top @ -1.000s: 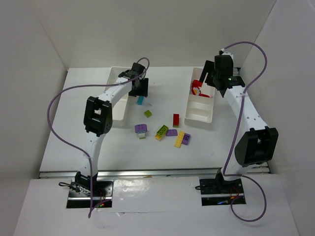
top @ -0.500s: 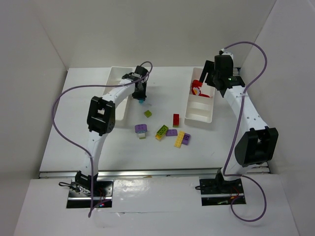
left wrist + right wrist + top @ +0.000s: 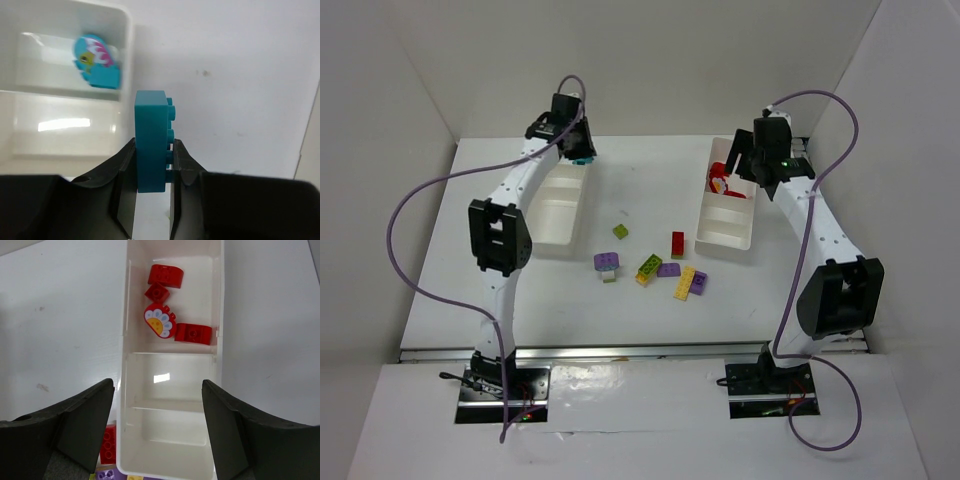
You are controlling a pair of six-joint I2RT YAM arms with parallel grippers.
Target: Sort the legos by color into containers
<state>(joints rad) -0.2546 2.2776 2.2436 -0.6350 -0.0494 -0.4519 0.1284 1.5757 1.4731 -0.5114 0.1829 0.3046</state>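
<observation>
The far section of the container holds a teal piece. Next I will move my left gripper to the left in the top view, over that section, and let go of the teal brick.
My left gripper (image 3: 152, 165) is shut on a teal brick (image 3: 151, 140), held upright just right of the left container's (image 3: 127, 50) far compartment. A teal piece with a printed fish (image 3: 98, 67) lies in that compartment. From above, the left gripper (image 3: 578, 152) and its teal brick (image 3: 584, 161) hang by the far end of the left container (image 3: 542, 240). My right gripper (image 3: 159, 415) is open above the right container (image 3: 218, 370), whose far compartment holds several red legos (image 3: 165, 275). Its other compartments look bare.
Loose legos lie between the containers: a lime green piece (image 3: 620, 231), a red brick (image 3: 677, 244), a purple one (image 3: 606, 262), a green and yellow one (image 3: 648, 268), a yellow one (image 3: 685, 283) and more purple ones (image 3: 699, 283). White walls enclose the table.
The left gripper closed on the teal brick on the table, lifted it and carried it back to the left container's far end. The right arm stayed put.
</observation>
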